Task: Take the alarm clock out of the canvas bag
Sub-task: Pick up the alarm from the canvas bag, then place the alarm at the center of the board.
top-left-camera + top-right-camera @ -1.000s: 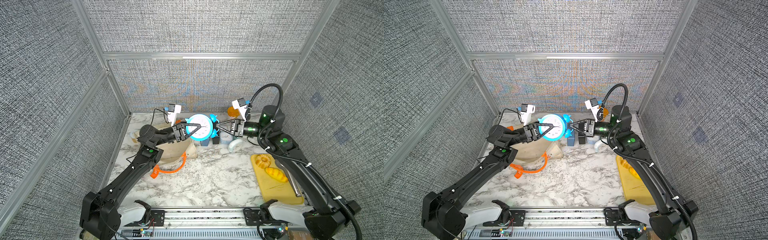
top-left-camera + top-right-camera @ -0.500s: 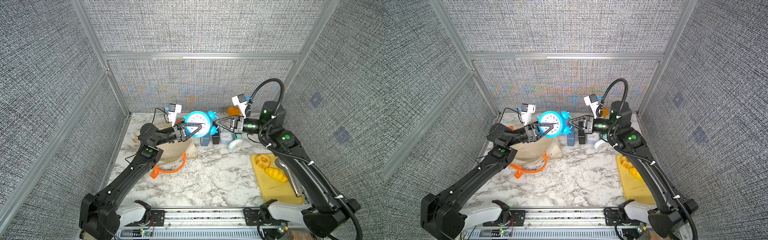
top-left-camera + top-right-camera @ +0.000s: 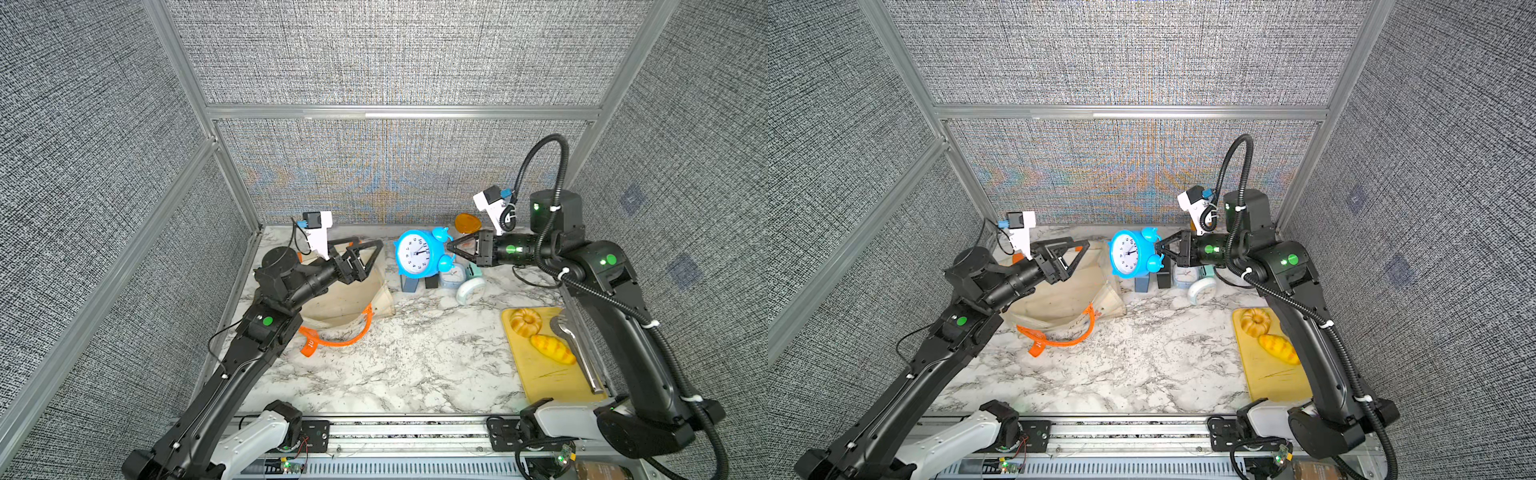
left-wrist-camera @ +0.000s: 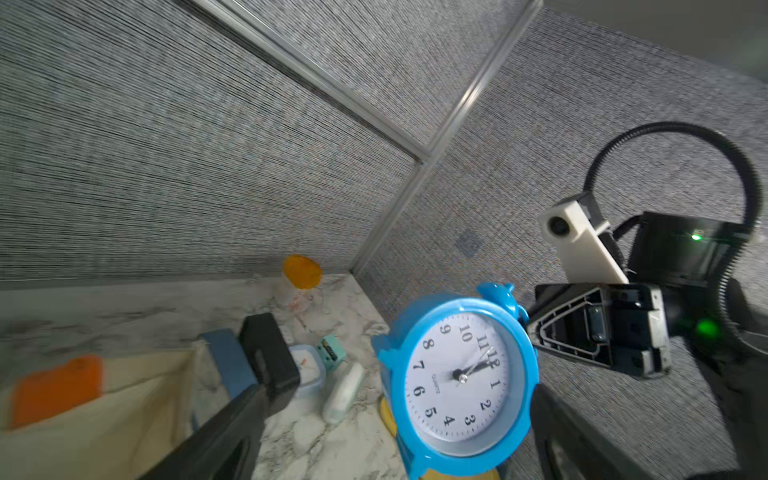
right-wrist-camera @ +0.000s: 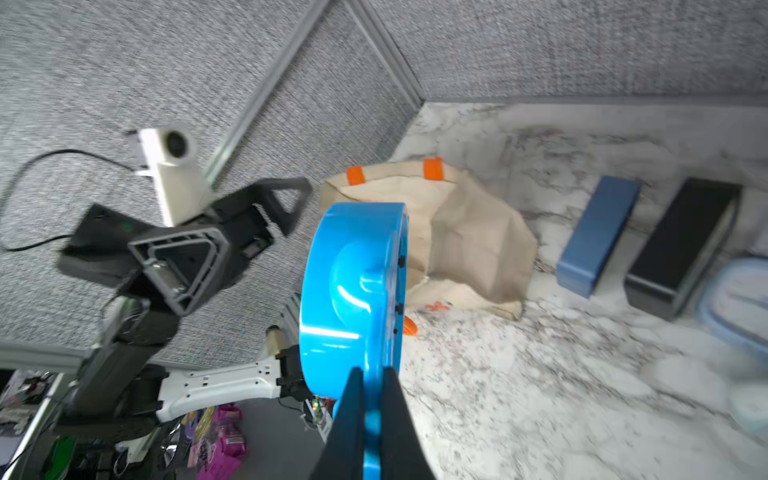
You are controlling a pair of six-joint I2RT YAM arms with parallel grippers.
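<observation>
The bare tabletop in front of the blue box is below the robot's right gripper, so next the gripper should tip fingers-down, lower the clock there and let go of the clock's blue edge.
The blue alarm clock (image 3: 417,254) (image 3: 1130,254) (image 4: 461,382) hangs in the air above the table's back, to the right of the canvas bag. My right gripper (image 3: 449,249) (image 3: 1159,249) (image 5: 372,386) is shut on a thin blue ridge at the clock's edge (image 5: 353,282). The cream canvas bag (image 3: 349,297) (image 3: 1059,301) (image 5: 469,241) lies slumped at the back left, with its orange handle in front. My left gripper (image 3: 372,258) (image 3: 1077,258) stands wide open above the bag, apart from the clock, nothing between its fingers (image 4: 224,440).
A blue box (image 3: 409,284) and a black box (image 3: 432,281) stand under the clock, with a small pale clock (image 3: 469,291) beside them. An orange-lidded jar (image 3: 467,223) is at the back wall. At the right, a yellow board (image 3: 540,378) carries pastries and tongs (image 3: 577,353).
My left gripper has opened, let go of the clock and drawn back left over the bag. The right gripper has kept its grip and holds the clock alone.
</observation>
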